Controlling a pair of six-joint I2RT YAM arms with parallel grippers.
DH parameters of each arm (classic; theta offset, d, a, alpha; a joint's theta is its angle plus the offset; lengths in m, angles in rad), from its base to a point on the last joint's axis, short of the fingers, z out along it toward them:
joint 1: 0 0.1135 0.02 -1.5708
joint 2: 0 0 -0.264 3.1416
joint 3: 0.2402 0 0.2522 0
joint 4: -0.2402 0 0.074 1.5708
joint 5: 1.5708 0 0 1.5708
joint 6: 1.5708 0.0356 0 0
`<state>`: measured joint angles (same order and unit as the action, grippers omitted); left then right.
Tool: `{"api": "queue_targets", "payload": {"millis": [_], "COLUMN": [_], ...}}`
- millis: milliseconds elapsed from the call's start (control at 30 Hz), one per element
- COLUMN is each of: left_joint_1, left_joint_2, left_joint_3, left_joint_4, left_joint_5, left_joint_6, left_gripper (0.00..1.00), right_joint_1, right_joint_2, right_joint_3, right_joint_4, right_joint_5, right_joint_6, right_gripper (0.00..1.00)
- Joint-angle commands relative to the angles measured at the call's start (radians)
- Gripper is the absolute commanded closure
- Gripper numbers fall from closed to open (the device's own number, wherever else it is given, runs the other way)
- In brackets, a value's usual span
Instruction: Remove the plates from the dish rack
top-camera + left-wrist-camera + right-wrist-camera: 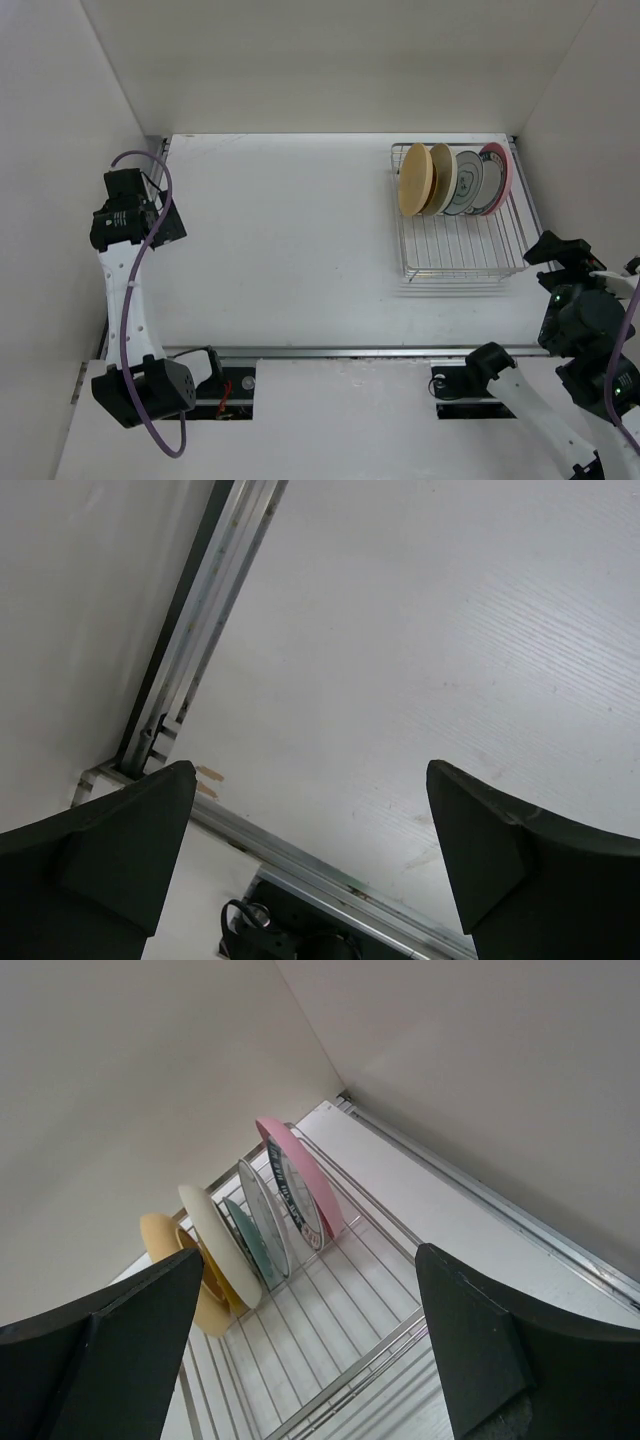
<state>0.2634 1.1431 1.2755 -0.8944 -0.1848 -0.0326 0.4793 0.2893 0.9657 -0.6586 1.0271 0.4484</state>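
The yellow plate is the last one in the row of plates, so my right gripper needs to go outward and to the left in the top view next, then down over the yellow plate's upper rim (pixel 426 172) (pixel 158 1227).
The silver wire dish rack (pixel 462 255) stands at the back right of the table. Several plates stand upright in its far end: a yellow one (pixel 413 180), a cream one (pixel 441 178), a white one with a dark patterned rim (pixel 467 184) and a pink one (pixel 498 172). The right wrist view shows the rack (pixel 330 1335), the pink plate (pixel 300 1182), the white patterned one (pixel 262 1210), a teal one (pixel 243 1240), the cream one (pixel 218 1242) and the yellow one (pixel 180 1260). My right gripper (pixel 560 252) (pixel 305 1280) is open and empty, near the rack's front right corner. My left gripper (pixel 160 222) (pixel 310 780) is open and empty, far left.
White walls enclose the table (pixel 280 240) on the left, back and right; the right wall runs close beside the rack. An aluminium rail (pixel 350 352) (pixel 330 875) runs along the near edge, with the arm bases in front of it.
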Motion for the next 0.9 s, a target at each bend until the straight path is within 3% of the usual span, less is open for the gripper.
{"api": "queue_targets", "payload": {"millis": [0,200,300,400,633,867], "left_joint_1": [0.004,0.004,0.004,0.004,0.004,0.004], "left_joint_2": [-0.031,-0.031,-0.031,-0.031,-0.031,-0.013], "left_joint_3": [-0.007,-0.007,-0.007,-0.016,-0.025,-0.034], "left_joint_4": [0.003,0.003,-0.008,-0.017,-0.017,-0.017], "left_joint_5": [0.011,0.114,0.197,0.234,0.223,0.232], "left_joint_6": [0.002,0.023,0.053,0.075,0.085,0.085], "left_gripper": [0.01,0.01,0.01,0.01,0.01,0.01], "right_joint_1": [0.005,0.005,0.005,0.005,-0.014,-0.084], "right_joint_2": [0.007,0.129,0.319,0.560,0.997,1.283], "right_joint_3": [0.002,0.045,0.100,0.224,0.491,0.677], "right_joint_4": [0.034,0.068,0.057,0.008,0.027,0.065], "right_joint_5": [0.016,-0.134,-0.261,-0.283,-0.314,-0.423], "right_joint_6": [-0.013,-0.095,-0.119,-0.083,-0.126,-0.146], "right_gripper": [0.07,0.06,0.06,0.06,0.35,0.35]}}
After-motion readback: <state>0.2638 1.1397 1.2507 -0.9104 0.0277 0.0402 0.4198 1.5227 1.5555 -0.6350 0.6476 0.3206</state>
